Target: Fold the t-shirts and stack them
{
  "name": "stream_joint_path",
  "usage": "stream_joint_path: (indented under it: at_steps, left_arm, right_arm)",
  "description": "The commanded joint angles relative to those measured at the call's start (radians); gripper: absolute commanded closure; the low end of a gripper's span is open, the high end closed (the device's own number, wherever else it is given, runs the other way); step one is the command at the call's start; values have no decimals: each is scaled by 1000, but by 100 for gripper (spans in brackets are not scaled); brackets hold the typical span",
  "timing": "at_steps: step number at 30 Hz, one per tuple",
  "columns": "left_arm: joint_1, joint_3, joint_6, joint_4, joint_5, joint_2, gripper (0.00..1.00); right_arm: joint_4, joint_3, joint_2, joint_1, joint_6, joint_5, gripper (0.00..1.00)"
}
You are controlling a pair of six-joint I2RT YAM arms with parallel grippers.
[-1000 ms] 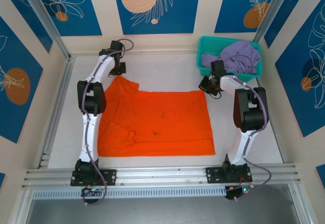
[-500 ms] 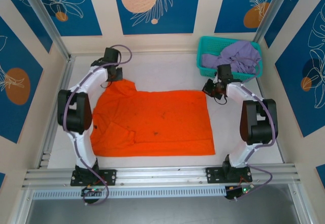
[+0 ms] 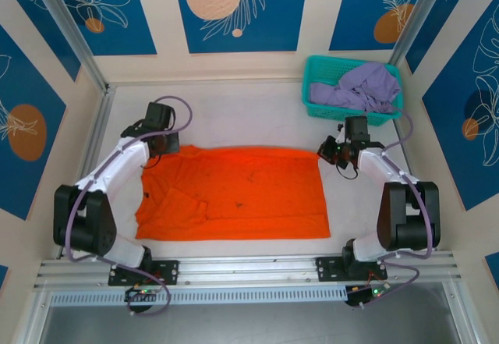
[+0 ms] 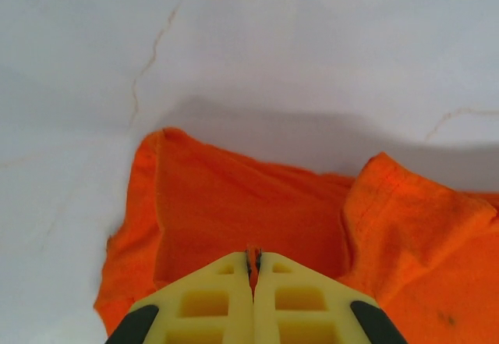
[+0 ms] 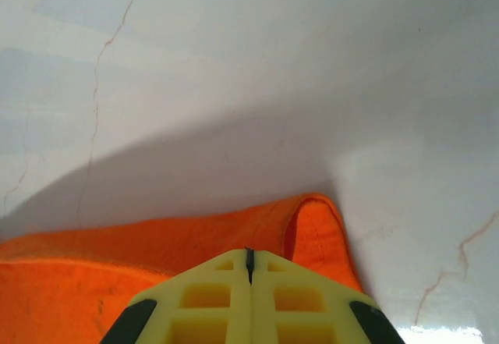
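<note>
The t-shirt's far edge is raised. The left gripper moves back and down toward my base to the orange cloth next, then lets go of the t-shirt's corner.
The bright orange t-shirt lies spread on the white table, its far edge raised and curled toward the front. My left gripper is shut on the shirt's far left corner; in the left wrist view a sliver of orange cloth is pinched between the yellow fingers. My right gripper is shut at the far right corner, where the orange cloth rolls over under the closed fingertips. The lavender t-shirt lies crumpled in the teal basket.
The teal basket stands at the back right corner against the wall. An aluminium rail runs along the front edge, and another along the left side. Bare white table lies behind the orange shirt.
Both grippers have moved toward the front, drawing the orange shirt's far edge with them. The left sleeve corner has come in over the shirt, and both arms have swung outward.
</note>
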Motion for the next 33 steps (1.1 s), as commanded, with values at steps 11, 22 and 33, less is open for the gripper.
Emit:
stream_joint_path:
  at_steps: [11,22,33]
  left_arm:
    - [-13,-150,-138,-226,12,-202,99]
    - [-13,-222,-344,-364,-176,-370,47]
    - [4,-74,-278,-283,18,-206,51]
  right_arm:
    - [-20,-73,-78,-5,20,-30,100]
    - [-105,-115,-138,-27,111,52,66]
    - [-95,-57,-146,15,292,84,55]
